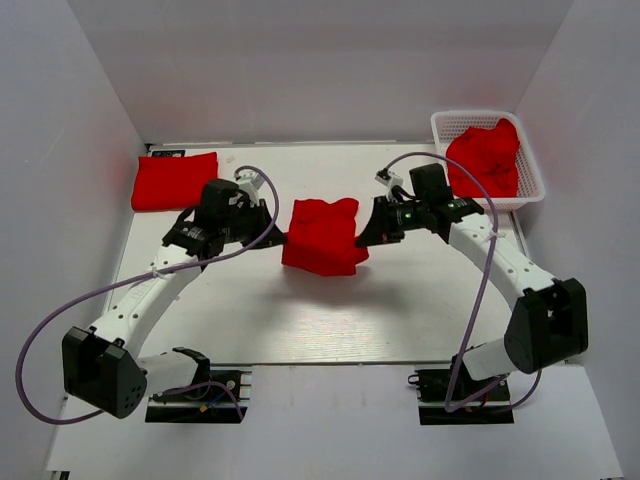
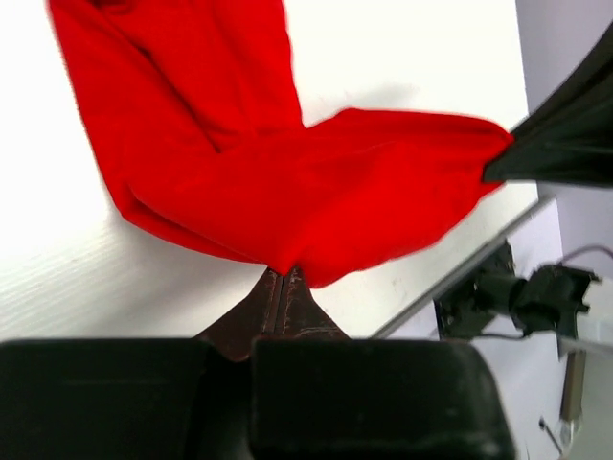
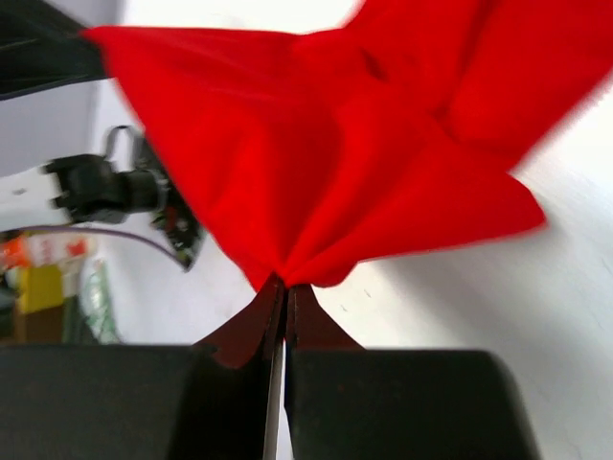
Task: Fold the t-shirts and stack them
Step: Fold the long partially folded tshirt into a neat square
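Note:
The far end of the t-shirt lies outward of the left gripper, so the robot should move that gripper outward and lower the pinched edge of the t-shirt over the t-shirt's far end (image 1: 303,207) to release it.
A red t-shirt (image 1: 322,236) hangs bunched between both arms over the middle of the table. My left gripper (image 1: 277,238) is shut on its left edge, and in the left wrist view the cloth (image 2: 316,192) runs out from the pinched fingertips (image 2: 285,278). My right gripper (image 1: 362,238) is shut on the right edge; the fabric (image 3: 335,144) fans out from its closed tips (image 3: 285,287). A folded red t-shirt (image 1: 174,180) lies flat at the back left. More crumpled red t-shirts (image 1: 486,158) fill the basket.
A white mesh basket (image 1: 535,175) stands at the back right corner of the table (image 1: 300,320). White walls close in on the left, back and right. Purple cables loop from both arms.

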You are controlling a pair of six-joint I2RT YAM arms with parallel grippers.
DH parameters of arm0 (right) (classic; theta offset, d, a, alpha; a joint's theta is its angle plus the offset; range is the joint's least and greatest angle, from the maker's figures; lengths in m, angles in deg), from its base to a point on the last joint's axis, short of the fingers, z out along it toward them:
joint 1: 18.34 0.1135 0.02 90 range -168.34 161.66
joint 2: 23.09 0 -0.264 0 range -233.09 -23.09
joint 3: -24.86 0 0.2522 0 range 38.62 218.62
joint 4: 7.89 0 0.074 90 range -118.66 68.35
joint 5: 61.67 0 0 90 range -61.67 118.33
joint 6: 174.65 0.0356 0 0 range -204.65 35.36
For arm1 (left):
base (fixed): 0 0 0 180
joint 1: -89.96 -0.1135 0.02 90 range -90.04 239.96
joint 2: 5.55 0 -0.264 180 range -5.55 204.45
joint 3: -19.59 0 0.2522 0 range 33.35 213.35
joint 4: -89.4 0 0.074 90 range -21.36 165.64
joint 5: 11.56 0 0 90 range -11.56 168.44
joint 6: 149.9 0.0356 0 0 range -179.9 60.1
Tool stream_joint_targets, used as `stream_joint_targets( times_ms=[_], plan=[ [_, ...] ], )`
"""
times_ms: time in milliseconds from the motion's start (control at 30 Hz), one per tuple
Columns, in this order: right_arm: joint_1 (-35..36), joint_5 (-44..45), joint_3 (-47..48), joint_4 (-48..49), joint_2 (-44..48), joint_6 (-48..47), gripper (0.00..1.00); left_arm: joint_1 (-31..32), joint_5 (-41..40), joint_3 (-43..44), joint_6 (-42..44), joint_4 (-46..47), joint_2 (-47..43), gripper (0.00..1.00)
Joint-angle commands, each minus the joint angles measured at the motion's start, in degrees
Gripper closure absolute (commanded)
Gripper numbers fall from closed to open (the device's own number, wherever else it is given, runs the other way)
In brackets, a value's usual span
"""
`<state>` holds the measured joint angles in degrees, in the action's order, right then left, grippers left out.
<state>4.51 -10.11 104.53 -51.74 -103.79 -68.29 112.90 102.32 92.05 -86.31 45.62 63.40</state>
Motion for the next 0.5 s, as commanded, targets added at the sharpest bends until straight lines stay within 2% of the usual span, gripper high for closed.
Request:
stream_joint_targets(
  times_ms=[0, 67, 133, 200, 267, 467],
  plan=[
    [-0.3, -14.7, 0.1, 13.6, -1.6, 3.1, 1.0, -0.5, -4.7, 2.6, -1.6, -0.2, -0.7, 1.0],
    [-0.6, -17.4, -2.0, 22.1, -2.9, 6.3, 1.0, -0.5, -7.7, 2.6, -2.1, -1.4, -0.7, 1.0],
    [-0.3, -23.1, -2.4, 24.1, -3.9, 8.2, 1.0, -0.5, -9.1, 3.1, -2.2, -2.0, -0.7, 1.0],
    [-0.4, -28.1, -6.1, 32.9, -3.8, 13.1, 1.0, -0.5, -11.3, 3.1, -2.2, -3.6, -0.7, 1.0],
    [-0.7, -29.5, -10.4, 39.4, -3.5, 15.8, 1.0, -0.5, -13.8, 3.1, -2.9, -4.4, -0.7, 1.0],
    [-2.2, -27.4, -13.6, 34.2, -5.2, 12.6, 1.0, -0.5, -20.7, 1.5, -5.6, -6.9, -3.8, 1.0]
  ],
)
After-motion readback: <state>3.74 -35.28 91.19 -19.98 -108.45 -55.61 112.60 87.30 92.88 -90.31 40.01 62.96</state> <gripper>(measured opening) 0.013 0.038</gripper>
